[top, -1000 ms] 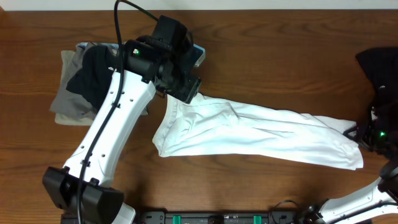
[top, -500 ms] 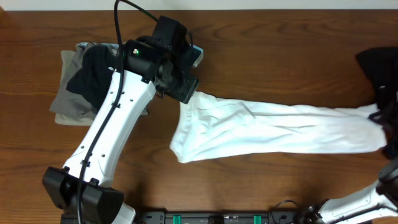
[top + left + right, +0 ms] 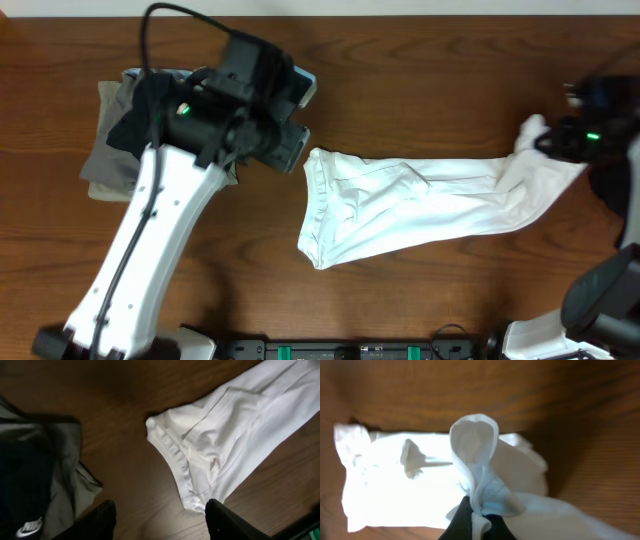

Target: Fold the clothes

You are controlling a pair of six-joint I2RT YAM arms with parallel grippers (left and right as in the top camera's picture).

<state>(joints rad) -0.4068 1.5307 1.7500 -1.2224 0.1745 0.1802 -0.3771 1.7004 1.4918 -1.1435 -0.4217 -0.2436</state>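
Observation:
I need to use my right gripper to bring the raised end down and to its left in the overhead view and let go of it, because the shirt's middle is there.
The white T-shirt lies bunched into a long band across the table's middle. My right gripper is shut on its right end, which is raised in a puckered fold between the fingers. My left gripper hangs open just left of the shirt's left hem, touching nothing. Its two black fingertips frame bare wood, and the shirt's corner lies near the right one. More clothes, black, grey and khaki, sit in a pile at the far left, partly under my left arm.
The pile's grey and black garments fill the left of the left wrist view. A pale blue cloth edge shows behind my left wrist. A dark garment lies at the right edge, mostly covered by my right arm.
My right gripper has shut on the shirt's right end and carried it up and toward the far side. The shirt's left end slid right, away from my left gripper, which shifted slightly left.

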